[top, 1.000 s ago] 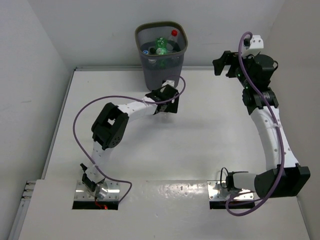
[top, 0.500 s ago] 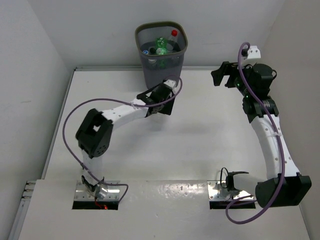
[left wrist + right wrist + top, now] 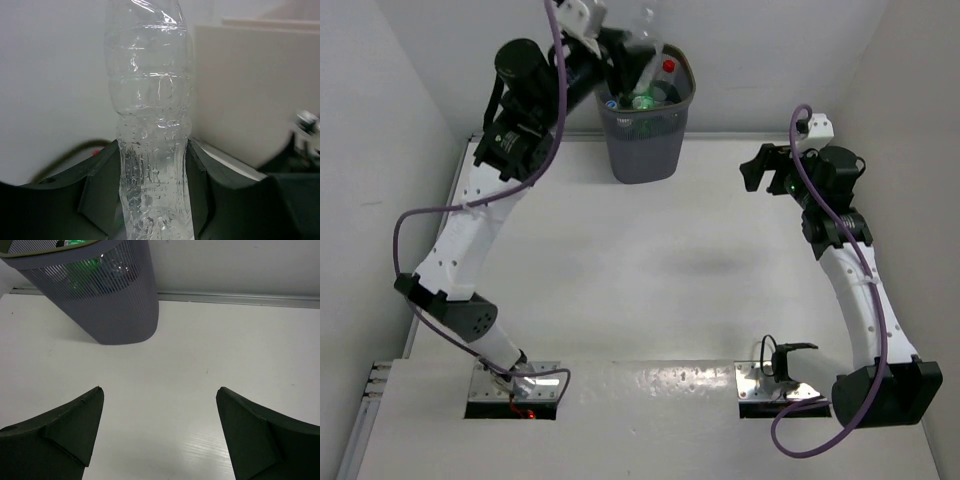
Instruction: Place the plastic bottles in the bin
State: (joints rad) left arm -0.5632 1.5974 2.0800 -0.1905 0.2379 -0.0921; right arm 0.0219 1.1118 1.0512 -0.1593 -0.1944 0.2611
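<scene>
My left gripper, higher than the bin but still short of its opening (image 3: 654,86), should next go outward and down, tip its fingers downward and release the clear bottle inside the bin's rim.
A clear, label-free plastic bottle (image 3: 150,125) stands pinched at its waist between the dark fingers of my left gripper (image 3: 152,144), which is shut on it. From above, the left gripper (image 3: 626,52) holds this bottle (image 3: 646,40) high over the left rim of the bin (image 3: 645,150). The dark grey mesh bin holds several bottles, among them a green one (image 3: 641,100) and a red-capped one (image 3: 668,66). My right gripper (image 3: 752,170) hovers open and empty above the table, to the right of the bin (image 3: 100,300).
The bin stands against the back wall at the table's far edge. A raised wall runs down the table's left side (image 3: 430,270). The left arm's purple cable (image 3: 410,225) loops out beside that arm. White table (image 3: 165,355) lies under the right gripper (image 3: 160,389).
The left gripper shut on a bottle lying on the table in front of the bin. The arm then swung it up above the bin's rim. The right gripper drifted slightly lower.
</scene>
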